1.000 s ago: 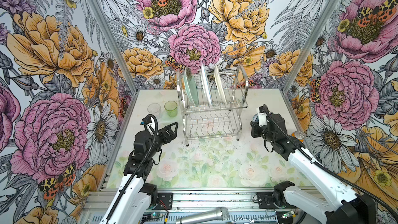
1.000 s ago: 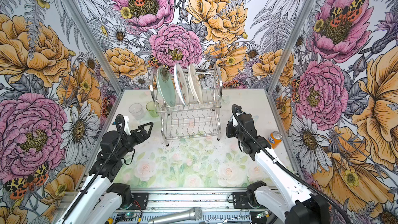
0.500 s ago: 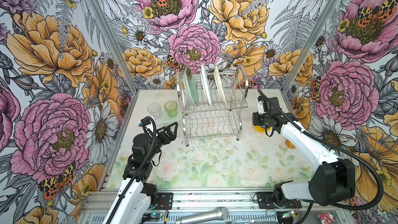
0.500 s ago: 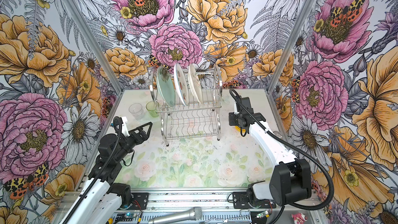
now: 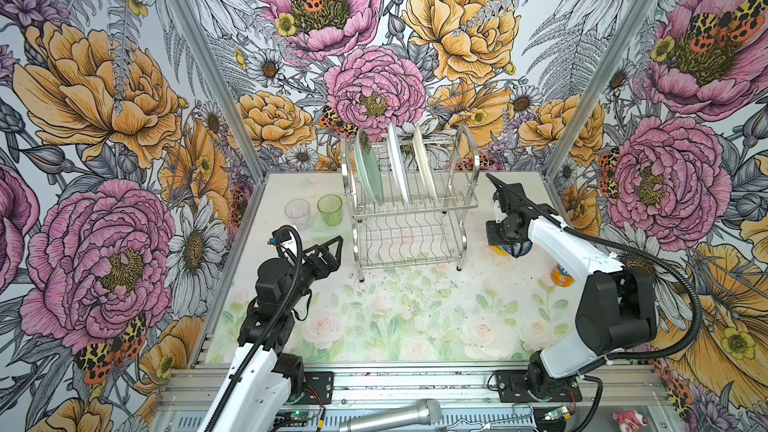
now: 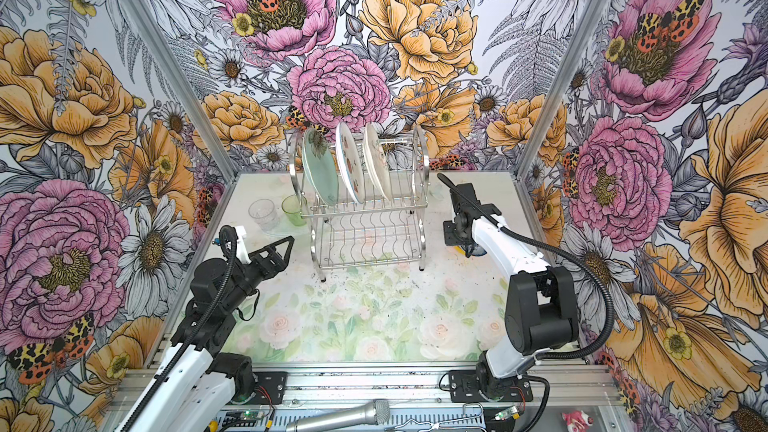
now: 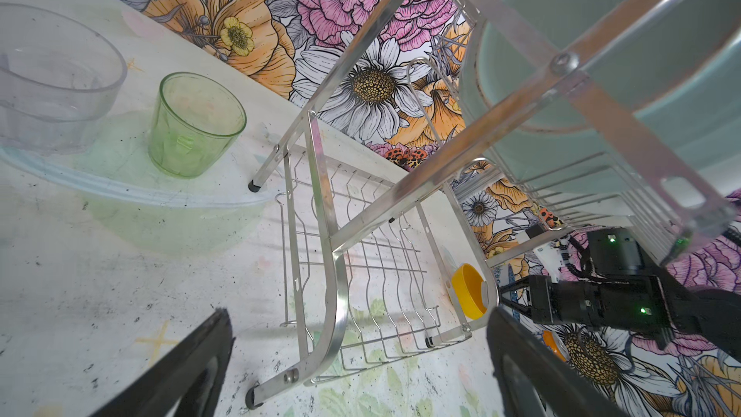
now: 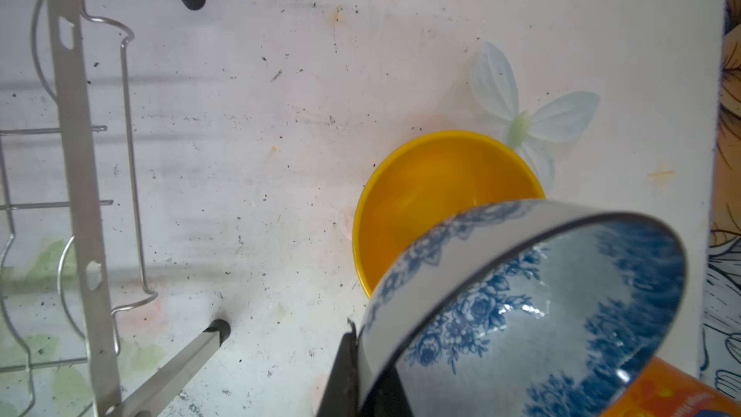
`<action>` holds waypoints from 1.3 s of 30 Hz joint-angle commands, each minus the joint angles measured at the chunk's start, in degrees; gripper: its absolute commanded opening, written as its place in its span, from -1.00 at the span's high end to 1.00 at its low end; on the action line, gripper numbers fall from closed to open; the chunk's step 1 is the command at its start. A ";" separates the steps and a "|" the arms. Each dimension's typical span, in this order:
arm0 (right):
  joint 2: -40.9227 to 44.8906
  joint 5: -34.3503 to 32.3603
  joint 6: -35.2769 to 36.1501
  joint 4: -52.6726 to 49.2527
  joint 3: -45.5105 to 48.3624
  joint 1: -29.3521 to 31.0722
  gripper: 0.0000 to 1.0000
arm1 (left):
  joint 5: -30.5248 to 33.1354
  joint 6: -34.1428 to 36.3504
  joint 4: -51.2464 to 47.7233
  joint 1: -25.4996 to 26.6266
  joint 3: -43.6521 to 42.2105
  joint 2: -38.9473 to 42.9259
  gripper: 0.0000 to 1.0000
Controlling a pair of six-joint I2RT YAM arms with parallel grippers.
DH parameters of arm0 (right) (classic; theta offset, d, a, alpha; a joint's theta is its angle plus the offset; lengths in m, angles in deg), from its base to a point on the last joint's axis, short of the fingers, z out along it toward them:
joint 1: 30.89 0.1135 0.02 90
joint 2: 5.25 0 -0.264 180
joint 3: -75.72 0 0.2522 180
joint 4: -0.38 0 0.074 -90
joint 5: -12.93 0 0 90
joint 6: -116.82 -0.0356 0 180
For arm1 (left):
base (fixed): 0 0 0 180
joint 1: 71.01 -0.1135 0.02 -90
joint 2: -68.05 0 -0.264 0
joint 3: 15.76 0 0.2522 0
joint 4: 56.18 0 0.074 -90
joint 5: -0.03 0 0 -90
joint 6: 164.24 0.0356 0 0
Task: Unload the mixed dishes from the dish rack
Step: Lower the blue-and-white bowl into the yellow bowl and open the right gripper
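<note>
My right gripper should next lower the tilted blue-and-white bowl into the yellow bowl's opening (image 5: 501,251) (image 8: 434,196) and let go of the blue-and-white bowl's rim there, because the yellow bowl is empty just below.
The steel dish rack (image 5: 409,209) (image 6: 361,218) stands at the back with a pale green plate (image 5: 368,172), a white plate (image 5: 397,168) and a cream plate (image 5: 424,168) upright on its upper shelf. Its lower shelf is bare. A green tumbler (image 5: 329,209) and a clear glass (image 5: 298,211) stand on the table left of it. My left gripper (image 5: 332,249) (image 7: 361,314) hangs open, empty, near the rack's front left leg. My right gripper (image 8: 363,359) is shut on the rim of the blue-and-white bowl (image 8: 541,294), tilted over the yellow bowl (image 8: 433,194) (image 5: 498,249) right of the rack.
An orange soda can (image 5: 562,275) stands on the table under the right forearm, close to the side wall. A microphone (image 5: 395,415) lies on the frame in front of the table. Flowered walls close in the back and both sides.
The right arm's elbow has moved down and toward the back while its gripper came down over the yellow bowl, which hides the orange can in the top right view. The left gripper has shifted only slightly.
</note>
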 commanded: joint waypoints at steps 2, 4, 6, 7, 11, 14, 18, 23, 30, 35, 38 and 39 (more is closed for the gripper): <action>-1.42 -3.46 1.59 0.78 -3.43 -0.35 1.00 | 1.42 1.33 2.02 0.42 -1.07 0.59 -0.97; -2.34 -3.49 1.68 0.72 -3.89 -0.33 1.00 | 1.34 1.36 2.19 0.41 -1.07 0.75 -0.98; -3.35 -3.49 1.88 0.73 -4.37 -0.30 1.00 | 1.27 1.40 2.28 0.43 -1.07 1.00 -0.98; -3.80 -3.48 1.92 0.76 -4.59 -0.37 1.00 | 1.27 1.41 2.37 0.51 -1.06 1.15 -0.98; -6.03 -3.10 2.15 0.78 -5.79 -0.38 1.00 | 0.97 1.72 2.72 0.56 -1.38 2.38 -0.97; -6.93 -3.53 1.94 0.69 -6.35 -0.34 1.00 | 1.19 1.84 3.42 0.68 -2.12 4.38 -0.98; -7.70 -3.08 1.72 0.69 -6.82 -0.30 0.98 | 2.14 2.07 3.43 0.65 -2.88 6.44 -0.97; -8.57 -3.18 1.69 0.60 -6.87 -0.36 0.62 | 2.50 2.04 3.47 0.62 -3.26 6.84 -0.98; -9.19 -2.57 1.48 0.60 -6.92 -0.31 0.22 | 2.25 1.93 3.46 0.71 -3.27 6.29 -0.98; -7.70 -1.98 0.90 0.74 -6.56 -0.29 0.02 | 2.61 2.02 3.64 0.65 -3.45 6.65 -0.98; -6.66 -1.67 0.01 0.84 -6.05 -0.40 -0.04 | 2.69 2.10 3.06 0.52 -3.05 6.56 -0.98; -6.37 -1.55 -0.41 0.95 -6.03 -0.43 -0.05 | 2.65 2.16 2.75 0.56 -2.81 6.56 -0.98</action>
